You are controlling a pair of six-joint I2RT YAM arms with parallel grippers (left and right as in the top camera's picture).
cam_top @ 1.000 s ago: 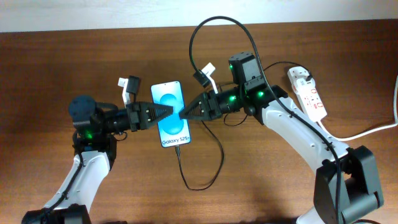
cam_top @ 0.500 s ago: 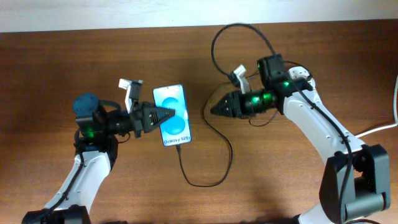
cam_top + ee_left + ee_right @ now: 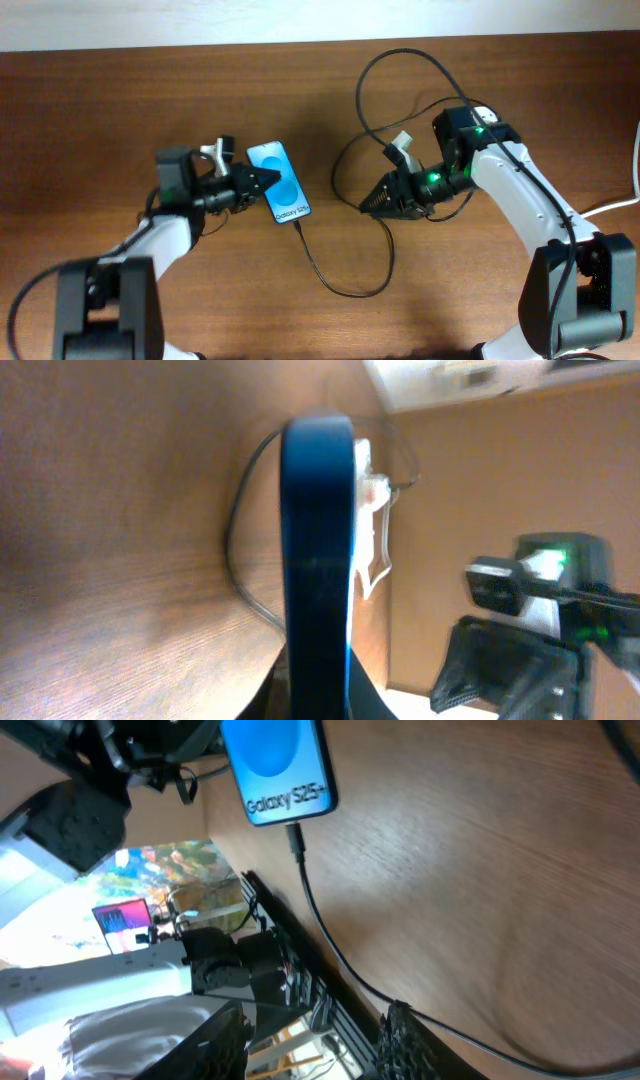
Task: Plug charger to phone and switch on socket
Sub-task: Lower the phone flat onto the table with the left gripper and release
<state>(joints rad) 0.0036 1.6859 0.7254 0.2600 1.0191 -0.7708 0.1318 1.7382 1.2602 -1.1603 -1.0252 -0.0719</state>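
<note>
I should next bring the phone (image 3: 284, 188), already plugged in, across and down with my left gripper to release; bare tabletop is below it and to its right in the overhead view.
The phone (image 3: 284, 188), blue screen up with "Galaxy" text at its near end, lies angled left of the table's middle. My left gripper (image 3: 262, 180) is shut on its far left edge. In the left wrist view the phone (image 3: 318, 560) stands edge-on between the fingers of that gripper (image 3: 318, 700). The charger (image 3: 345, 290) is a thin black cable. Its tip sits in the phone's (image 3: 280, 765) bottom end, and the cable (image 3: 330, 945) curves off toward my right gripper (image 3: 370, 207). That gripper (image 3: 315, 1020) is open and holds nothing. The socket (image 3: 484, 112) is mostly hidden under my right arm.
A white cord (image 3: 612, 206) runs off the right edge of the overhead view. Black robot cables (image 3: 400, 58) loop above the right wrist. The table's far edge (image 3: 200, 48) lies along the top of the overhead view.
My right gripper has drawn back from the phone to the right and a little nearer, its jaws wider apart. My left arm has swung and turned the phone, still holding it.
</note>
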